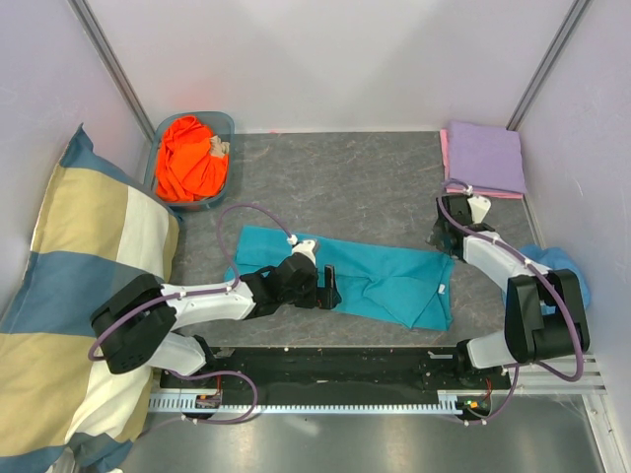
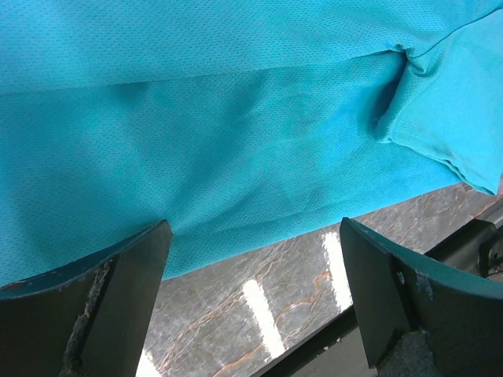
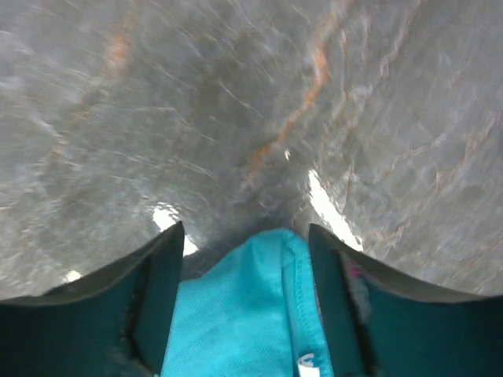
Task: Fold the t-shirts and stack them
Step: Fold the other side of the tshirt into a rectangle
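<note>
My left gripper is to go outward and to the right in the top view next, then down onto the t-shirt's far edge (image 1: 392,246), where bare table borders it.
A teal t-shirt (image 1: 380,281) lies spread flat across the middle of the table. My left gripper (image 1: 330,287) hovers low over its near edge, jaws wide open and empty; in the left wrist view the cloth (image 2: 236,118) fills the top and bare table shows between the fingers (image 2: 126,306). My right gripper (image 1: 440,239) is at the shirt's far right corner. There the jaws stand apart, with the hemmed corner (image 3: 251,314) lying loose between them. An orange t-shirt (image 1: 187,158) is bunched in a blue basket (image 1: 225,122). A folded lavender t-shirt (image 1: 485,156) rests on a pink one (image 1: 445,148) at the back right.
A big checked pillow (image 1: 79,276) leans along the left wall. A blue hat (image 1: 564,266) lies by the right arm. Grey marbled table (image 1: 335,177) stretches between basket and folded stack. A black rail (image 2: 471,236) runs along the table's near edge.
</note>
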